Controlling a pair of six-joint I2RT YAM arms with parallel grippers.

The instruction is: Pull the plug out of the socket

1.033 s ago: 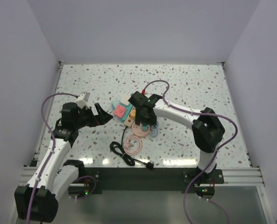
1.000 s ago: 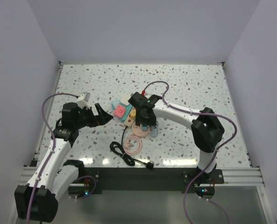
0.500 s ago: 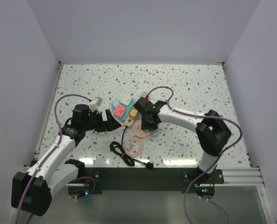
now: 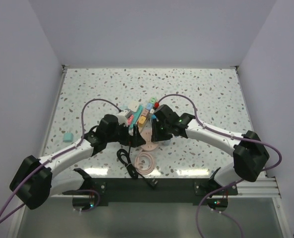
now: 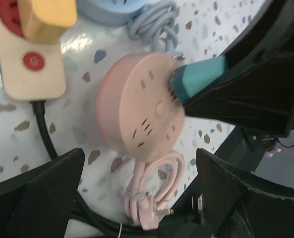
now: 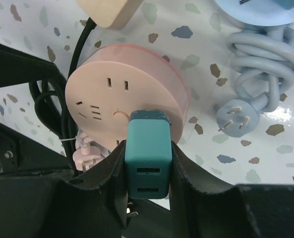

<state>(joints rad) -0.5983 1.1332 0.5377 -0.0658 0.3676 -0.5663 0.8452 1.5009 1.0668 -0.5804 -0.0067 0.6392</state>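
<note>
The right gripper will next pull the teal plug [image 6: 147, 153] off the pink disc, then move it outward, to the right in the top view, and down, since the far table is bare.
My right gripper [image 6: 147, 148] is shut on a teal plug [image 6: 147, 153] whose end meets the face of a pink round socket disc [image 6: 112, 94]. My left gripper [image 5: 139, 183] is open, its fingers standing wide on either side of that pink disc [image 5: 137, 114], with the teal plug [image 5: 199, 79] ahead. The pale wooden power strip [image 5: 28, 64] lies beside the disc with a yellow plug [image 5: 50, 17] in a red socket face and a black cable [image 5: 42, 134] at its end. From above, both grippers meet at the disc [image 4: 149, 141] beside the strip [image 4: 139, 121].
A coiled pink cord [image 5: 151, 193] and the black cable's loops [image 4: 127, 161] lie near the front edge. A blue disc with a bundled blue cord [image 6: 261, 54] lies right of the pink disc. A teal block [image 4: 66, 137] sits alone at the left.
My left arm has swung in from the left to the pink disc. My right gripper has shifted right and toward the front, holding the teal plug. The pink disc and cords have shifted slightly.
</note>
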